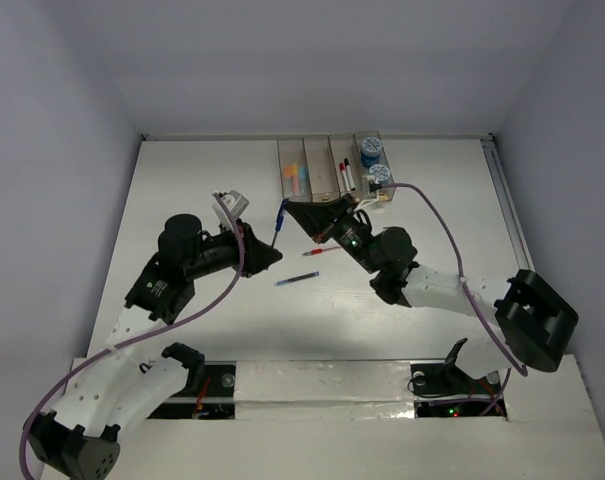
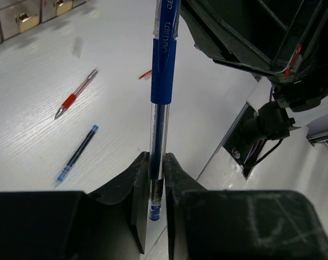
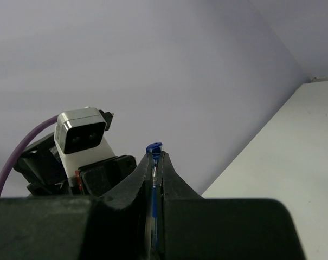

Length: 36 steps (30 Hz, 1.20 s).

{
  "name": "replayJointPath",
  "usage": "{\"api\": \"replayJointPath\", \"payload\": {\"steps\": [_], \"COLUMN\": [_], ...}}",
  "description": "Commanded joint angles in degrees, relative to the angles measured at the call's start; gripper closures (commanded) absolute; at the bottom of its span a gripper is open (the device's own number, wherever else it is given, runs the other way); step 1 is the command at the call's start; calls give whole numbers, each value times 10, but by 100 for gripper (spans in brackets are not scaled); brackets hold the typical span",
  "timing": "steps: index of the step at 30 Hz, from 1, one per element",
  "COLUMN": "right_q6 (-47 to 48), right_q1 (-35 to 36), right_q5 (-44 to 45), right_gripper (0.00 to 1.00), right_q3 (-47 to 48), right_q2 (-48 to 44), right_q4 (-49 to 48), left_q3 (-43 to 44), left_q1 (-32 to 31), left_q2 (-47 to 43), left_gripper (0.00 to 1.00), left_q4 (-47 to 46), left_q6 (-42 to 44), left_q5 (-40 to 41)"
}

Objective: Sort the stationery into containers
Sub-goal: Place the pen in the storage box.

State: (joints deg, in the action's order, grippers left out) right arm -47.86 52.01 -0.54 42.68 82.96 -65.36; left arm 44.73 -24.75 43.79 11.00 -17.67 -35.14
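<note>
The empty bin by the coloured sticks is outward from my right gripper and below it, so my right gripper needs to move outward and then down to let go of the blue pen in that bin.
A blue pen (image 2: 164, 70) hangs in the air between both arms, above the table in front of the containers (image 1: 305, 178). My left gripper (image 2: 156, 160) is shut on its lower, clear end. My right gripper (image 3: 155, 157) is shut on its upper end, where only a blue tip (image 3: 154, 147) shows past the jaws. In the top view the pen (image 1: 279, 222) spans from the left gripper (image 1: 274, 250) to the right gripper (image 1: 287, 206). A red pen (image 1: 316, 253) and a thin blue pen (image 1: 297, 279) lie loose on the table. The bins hold coloured sticks (image 1: 293, 176), pens (image 1: 345, 176) and blue-white rolls (image 1: 372, 152).
The row of four bins stands at the back middle of the table. The right arm (image 1: 422, 280) reaches in from the right, just in front of the bins. The left wrist camera (image 3: 79, 135) faces the right wrist. White walls close the table on three sides.
</note>
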Motion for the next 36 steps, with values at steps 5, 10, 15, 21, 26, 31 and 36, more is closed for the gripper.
{"api": "replayJointPath", "payload": {"steps": [5,10,15,21,26,31,36], "right_q6": [39,25,44,134,252,355,370], "right_q1": [-26,-96,-167,-243,-271,-294,-299], "right_q5": [-81,-60,-47,-98,-82,-74,-74], "right_gripper": [100,100,100,100,100,100,100], "right_q3": [53,94,144,300,511,682,788], "right_q2": [-57,-63,-25,122,257,378,481], "right_q4": [171,191,215,374,517,642,711], "left_q3": [-23,-29,-33,-9,53,127,189], "left_q1": [1,1,-4,-4,-4,-4,-4], "left_q2": [9,2,-42,-77,-54,-1,25], "left_gripper": [77,26,1,1,1,1,1], "left_q4": [-224,-198,-139,-99,-154,-177,-189], "left_q6": [-63,-53,-33,-31,-103,-194,-259], "left_q5": [28,29,45,90,117,148,194]}}
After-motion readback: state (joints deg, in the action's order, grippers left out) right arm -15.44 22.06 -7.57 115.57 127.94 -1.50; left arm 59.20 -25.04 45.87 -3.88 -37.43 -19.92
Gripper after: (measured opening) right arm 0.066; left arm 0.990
